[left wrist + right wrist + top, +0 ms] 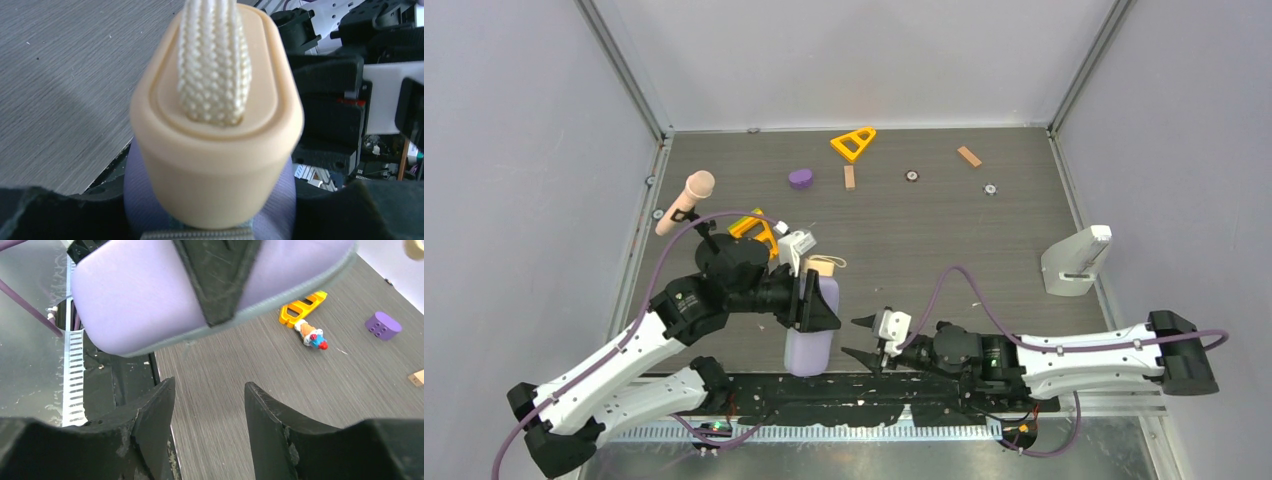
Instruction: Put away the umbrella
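Next, my left gripper carries the case (809, 340) outward and down and releases it on the bare tabletop, which lies below and outward of the gripper's fingers.
The umbrella shows only as its tan handle (217, 150) with a white woven wrist loop (215, 60), poking out of the top of a lavender-grey case (809, 340). The canopy is hidden inside the case. My left gripper (816, 300) is shut across the case, holding it roughly level, lengthwise front to back, over the table's near edge, and its black fingers (45, 212) flank the case (137, 210) in the left wrist view. My right gripper (864, 338) is open just right of the case's lower end. In the right wrist view its jaws (210, 390) hold nothing, below the case (140, 295).
A pink-headed microphone (686, 200) stands at the back left beside an orange toy (759, 232). Farther back lie a yellow triangle (853, 143), a purple block (801, 178) and wooden blocks (969, 156). A white stand (1076, 262) is at the right. A small clown figure (312, 334) lies on the table.
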